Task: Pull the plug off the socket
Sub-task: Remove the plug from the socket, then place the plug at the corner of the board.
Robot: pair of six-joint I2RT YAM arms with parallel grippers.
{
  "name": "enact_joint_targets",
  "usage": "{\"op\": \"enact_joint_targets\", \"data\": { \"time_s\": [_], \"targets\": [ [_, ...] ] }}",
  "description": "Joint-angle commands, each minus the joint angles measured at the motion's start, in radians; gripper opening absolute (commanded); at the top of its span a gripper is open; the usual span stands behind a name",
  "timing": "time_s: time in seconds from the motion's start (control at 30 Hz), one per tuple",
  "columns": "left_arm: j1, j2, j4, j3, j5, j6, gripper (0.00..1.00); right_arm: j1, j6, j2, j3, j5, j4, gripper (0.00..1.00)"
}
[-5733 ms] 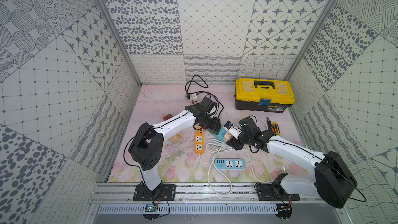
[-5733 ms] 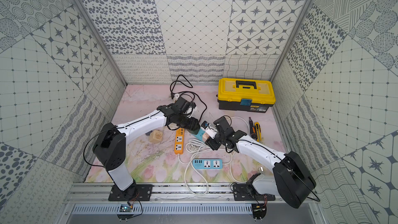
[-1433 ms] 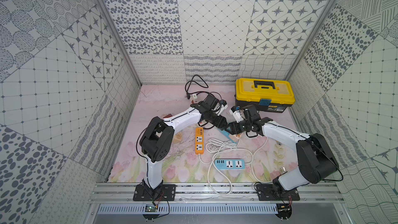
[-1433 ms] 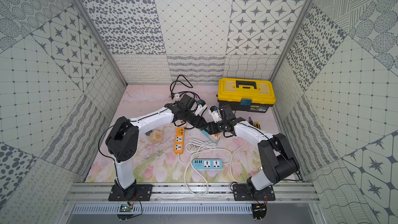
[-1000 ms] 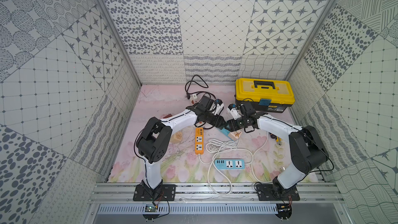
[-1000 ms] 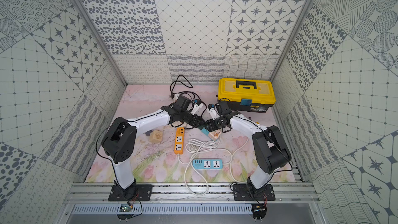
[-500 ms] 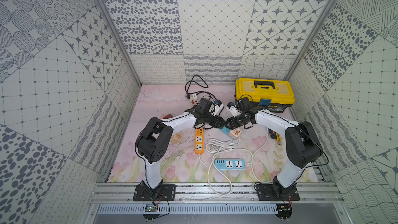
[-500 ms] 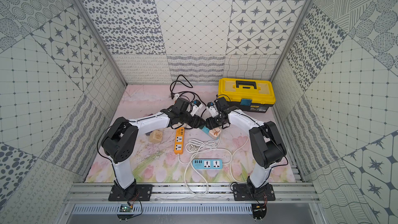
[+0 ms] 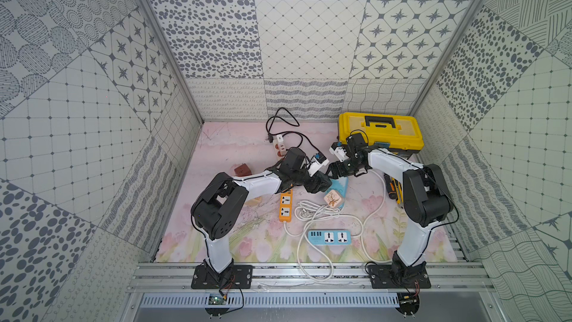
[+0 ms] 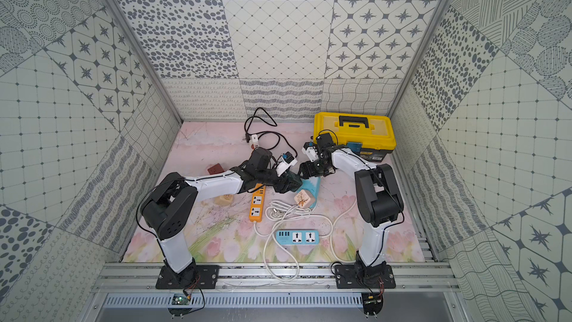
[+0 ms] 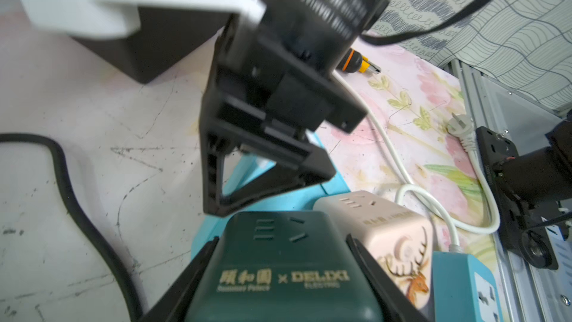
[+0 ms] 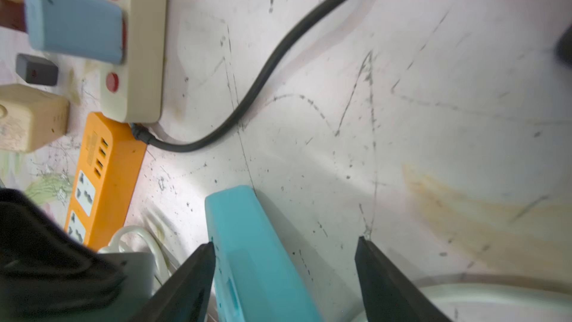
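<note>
I should carry the green socket past the orange strip with my left gripper, then lower and release it, because clear mat beyond that strip is below and back of the gripper.
My left gripper is shut on a dark green cube socket; the slots on its visible face hold no plug. In both top views this gripper sits mid-mat. My right gripper is open just opposite. A flat turquoise block lies on the mat between its fingers, against one of them. A white plug on a white cord lies loose on the mat. I cannot tell which plug the task means.
A pink cube socket with a deer print stands beside the green one. Orange strip, blue strip and coiled white cable lie nearer the front. Yellow toolbox at back right; white strip with black cable behind.
My right gripper's jaws have spread apart over the last second and it has moved slightly back toward the toolbox. The left gripper keeps the same hold on the green socket.
</note>
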Motion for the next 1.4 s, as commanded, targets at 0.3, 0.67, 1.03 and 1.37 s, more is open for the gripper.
{"op": "enact_joint_targets", "data": {
  "time_s": [0.3,0.67,1.03,1.37],
  "targets": [
    [0.003,-0.055,0.011,0.053,0.017,0.208,0.20,-0.013,-0.020,0.027,-0.024,0.018,-0.058,0.66],
    [0.070,-0.282,-0.544,0.061,-0.280,-0.356,0.19,-0.052,0.095,-0.264,-0.139,0.016,0.150,0.89],
    [0.097,-0.405,-0.901,-0.147,-0.677,-0.589,0.25,-0.051,0.214,-0.676,-0.432,0.132,0.441,0.96],
    [0.122,-0.291,-0.927,-0.149,-0.914,-0.671,0.49,-0.051,0.246,-0.791,-0.529,0.113,0.451,0.96]
  ]
}}
